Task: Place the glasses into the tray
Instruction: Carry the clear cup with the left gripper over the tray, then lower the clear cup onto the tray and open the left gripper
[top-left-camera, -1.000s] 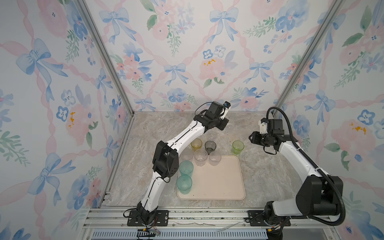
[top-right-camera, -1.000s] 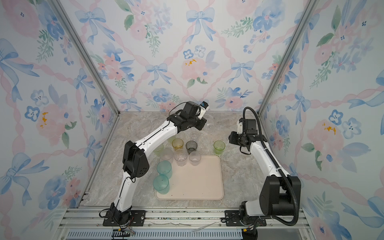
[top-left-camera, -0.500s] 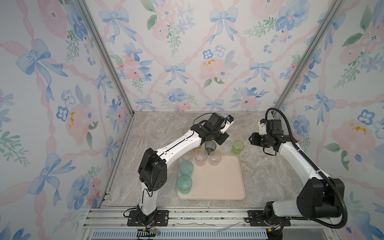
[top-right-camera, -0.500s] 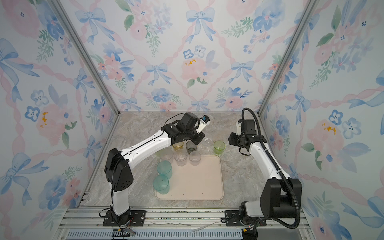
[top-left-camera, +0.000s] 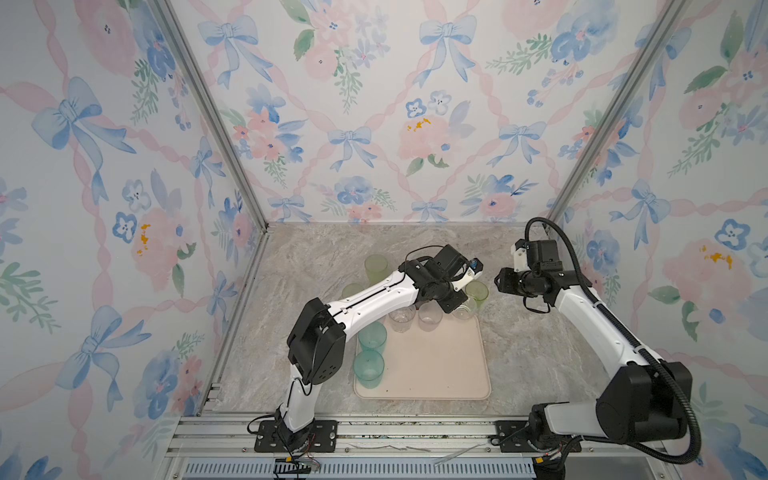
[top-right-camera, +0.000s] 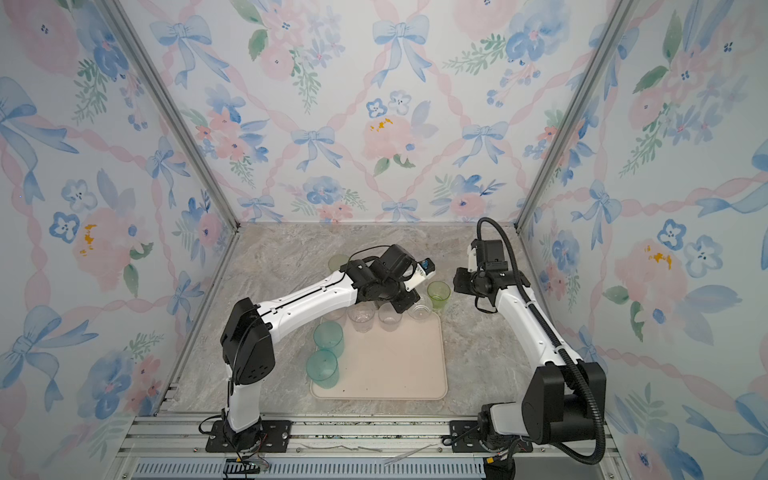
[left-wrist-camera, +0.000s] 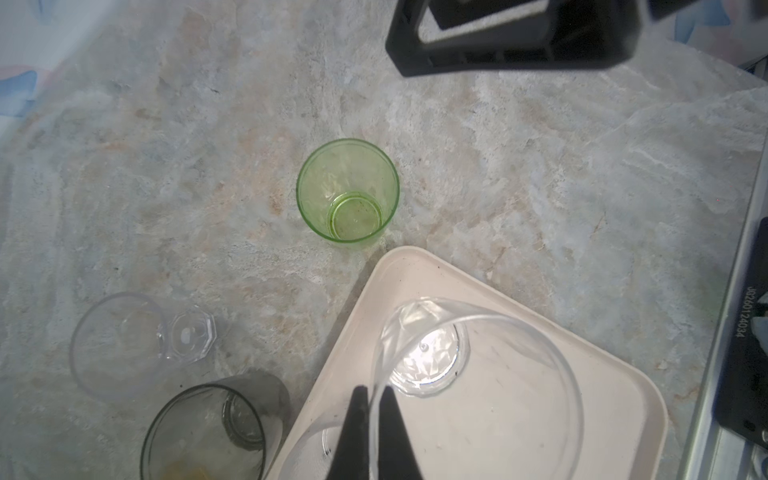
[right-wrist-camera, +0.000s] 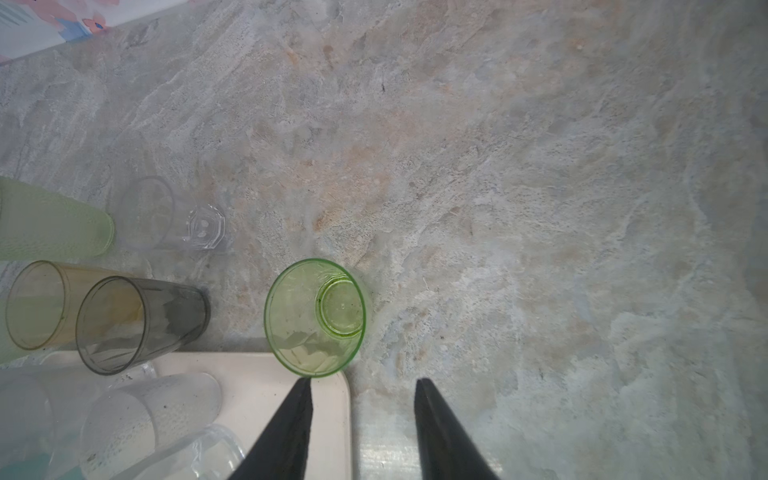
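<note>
I will lower my left gripper next to set the clear glass in the corner of the tray by the green glass (top-left-camera: 466, 317) (left-wrist-camera: 422, 350) and let go of the clear glass's rim, because that corner is below.
The cream tray (top-left-camera: 436, 370) (top-right-camera: 395, 370) lies at the middle front. My left gripper (left-wrist-camera: 374, 399) (top-left-camera: 453, 305) is shut on the rim of a clear glass (left-wrist-camera: 478, 374) (top-left-camera: 464, 309) (top-right-camera: 419, 311), whose base is at the tray's (left-wrist-camera: 602, 399) far right corner. Two teal glasses (top-left-camera: 372, 336) and three clear glasses (top-left-camera: 402, 318) stand along the tray's left and far edges. A bright green glass (right-wrist-camera: 316, 318) (left-wrist-camera: 348, 193) (top-left-camera: 477, 291) stands on the table just beyond that corner. My right gripper (right-wrist-camera: 362, 380) (top-left-camera: 500, 282) hangs open beside it, holding nothing.
On the marble behind the tray stand a grey glass (right-wrist-camera: 137, 324) (left-wrist-camera: 208, 428), an amber glass (right-wrist-camera: 37, 303), a clear glass (right-wrist-camera: 166, 212) (left-wrist-camera: 120, 340) and two pale green glasses (top-left-camera: 376, 266). Flowered walls close in the back and both sides.
My left gripper has come from the back of the table down to the tray's far right corner, with the clear glass. The right arm has hardly moved.
</note>
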